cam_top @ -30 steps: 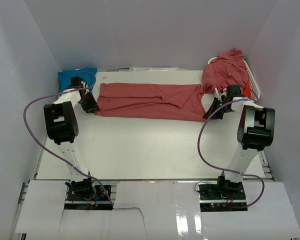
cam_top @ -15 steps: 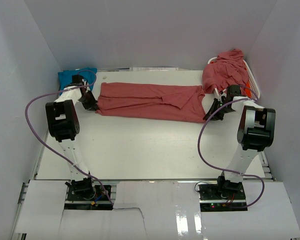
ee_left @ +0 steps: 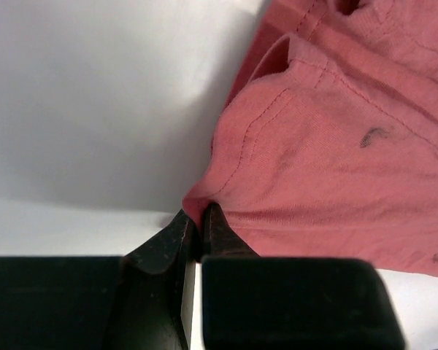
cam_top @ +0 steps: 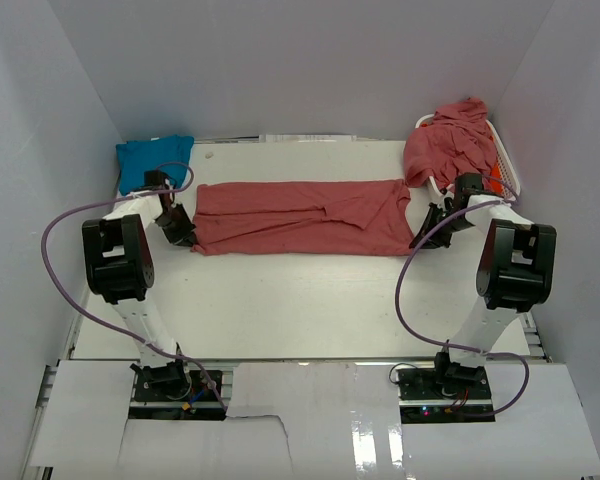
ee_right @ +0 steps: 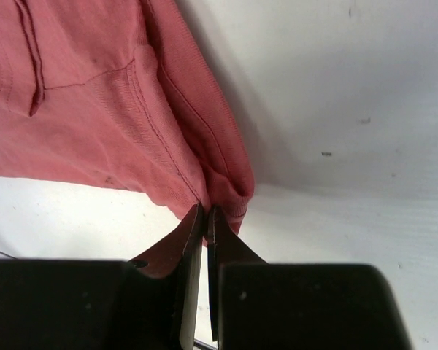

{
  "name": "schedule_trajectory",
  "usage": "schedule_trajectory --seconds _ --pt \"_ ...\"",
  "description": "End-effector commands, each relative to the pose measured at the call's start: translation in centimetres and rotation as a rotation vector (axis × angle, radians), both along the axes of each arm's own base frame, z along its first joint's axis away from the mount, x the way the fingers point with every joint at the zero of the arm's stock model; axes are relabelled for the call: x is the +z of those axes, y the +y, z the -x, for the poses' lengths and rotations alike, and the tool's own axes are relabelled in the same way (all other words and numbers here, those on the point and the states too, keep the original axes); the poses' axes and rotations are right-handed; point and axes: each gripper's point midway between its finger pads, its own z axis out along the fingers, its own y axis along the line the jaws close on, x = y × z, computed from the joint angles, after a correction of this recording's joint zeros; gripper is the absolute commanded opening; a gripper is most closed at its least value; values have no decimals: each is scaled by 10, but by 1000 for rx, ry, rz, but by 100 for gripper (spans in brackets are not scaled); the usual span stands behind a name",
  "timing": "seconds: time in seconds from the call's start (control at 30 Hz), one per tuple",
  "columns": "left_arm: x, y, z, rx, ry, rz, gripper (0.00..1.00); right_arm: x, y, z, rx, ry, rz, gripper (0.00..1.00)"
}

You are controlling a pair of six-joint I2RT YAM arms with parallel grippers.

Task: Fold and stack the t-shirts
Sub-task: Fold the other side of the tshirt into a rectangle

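Observation:
The rose-red t-shirt's near corner will go back toward my base across the open table, away from the crowded back of the table. My left gripper will pull it there next and release it.
A dusty rose-red t-shirt (cam_top: 300, 217) lies stretched flat across the table, folded into a long band. My left gripper (cam_top: 186, 238) is shut on its near left corner; the pinched cloth (ee_left: 204, 198) shows in the left wrist view. My right gripper (cam_top: 417, 240) is shut on its near right corner, with the pinched cloth (ee_right: 219, 191) in the right wrist view. A turquoise blue t-shirt (cam_top: 152, 160) lies folded at the back left. Several rose-red shirts (cam_top: 450, 143) are heaped on the basket at the back right, with a bit of orange shirt (cam_top: 494, 180) showing beside them.
The white slatted basket (cam_top: 507, 172) stands at the back right against the wall. Purple cables (cam_top: 65, 225) loop from both arms over the table sides. White walls close in the left, back and right.
Both grippers have pulled the near edge of the rose-red shirt toward me, and the band now lies flatter and straighter. The left arm has moved back toward me.

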Motion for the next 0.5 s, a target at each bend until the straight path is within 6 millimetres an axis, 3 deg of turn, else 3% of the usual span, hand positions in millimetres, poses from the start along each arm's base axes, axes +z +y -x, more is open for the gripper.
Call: schedule_trajectory --seconds 0.0,0.47 --pt "-6 3 43 5 104 -41 0 4 2 23 29 41 14 8" --pt "6 8 101 51 148 -100 0 -3 2 85 65 150 59 8"
